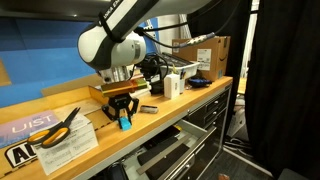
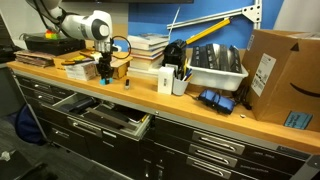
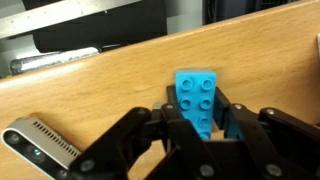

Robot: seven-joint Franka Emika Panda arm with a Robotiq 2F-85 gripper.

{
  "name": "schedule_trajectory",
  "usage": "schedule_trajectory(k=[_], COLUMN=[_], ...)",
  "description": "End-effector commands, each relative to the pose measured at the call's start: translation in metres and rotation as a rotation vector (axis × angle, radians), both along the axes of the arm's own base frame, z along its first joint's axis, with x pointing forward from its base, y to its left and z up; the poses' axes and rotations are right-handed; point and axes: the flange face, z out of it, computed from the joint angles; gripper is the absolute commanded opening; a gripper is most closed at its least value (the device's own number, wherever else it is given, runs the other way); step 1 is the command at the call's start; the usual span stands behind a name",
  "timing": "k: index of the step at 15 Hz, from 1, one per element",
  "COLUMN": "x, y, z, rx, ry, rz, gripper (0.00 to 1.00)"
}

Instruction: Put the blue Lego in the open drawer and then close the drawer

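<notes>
The gripper moves past the bench edge and down over the open drawer's dark inside to release next, because the brick still hangs above the bench top.
The blue Lego (image 3: 197,93) is a small cyan brick standing between my fingers, low over the wooden bench top (image 3: 110,90). My gripper (image 3: 198,118) is shut on it from both sides. In both exterior views the gripper (image 1: 122,108) (image 2: 103,72) points down at the bench with the brick (image 1: 125,122) (image 2: 104,78) at its tips. The drawer (image 2: 110,122) is pulled open below the bench edge, wide and shallow with a dark inside. It also shows in an exterior view (image 1: 165,155).
Yellow-handled scissors (image 1: 58,126) lie on papers beside the gripper. A small silver camera (image 1: 147,108) and a white box (image 1: 172,85) stand further along. Books (image 2: 148,50), a white bin (image 2: 215,68) and a cardboard box (image 2: 280,75) line the bench back.
</notes>
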Motion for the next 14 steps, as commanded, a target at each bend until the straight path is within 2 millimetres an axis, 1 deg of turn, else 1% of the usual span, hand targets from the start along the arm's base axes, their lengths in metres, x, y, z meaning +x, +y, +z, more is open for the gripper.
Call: schedule_trajectory(k=[1, 2, 5, 8, 9, 12, 14], x=[-0.018, -0.029, -0.069, -0.107, -0.117, -0.136, -0.142], y=[-0.018, -0.025, -0.045, -0.058, -0.06, -0.061, -0.058], z=[0.018, 0.02, 0.019, 0.006, 0.001, -0.017, -0.029], rx=[0.007, 0.014, -0.013, -0.057, -0.068, -0.114, -0.145], ry=[0.027, 0.033, 0.042, 0.052, 0.053, 0.045, 0.045], rz=[-0.05, -0.075, -0.154, -0.226, -0.25, -0.292, -0.314], gripper=[0.12, 0.12, 0.12, 0.13, 0.13, 0.13, 0.14])
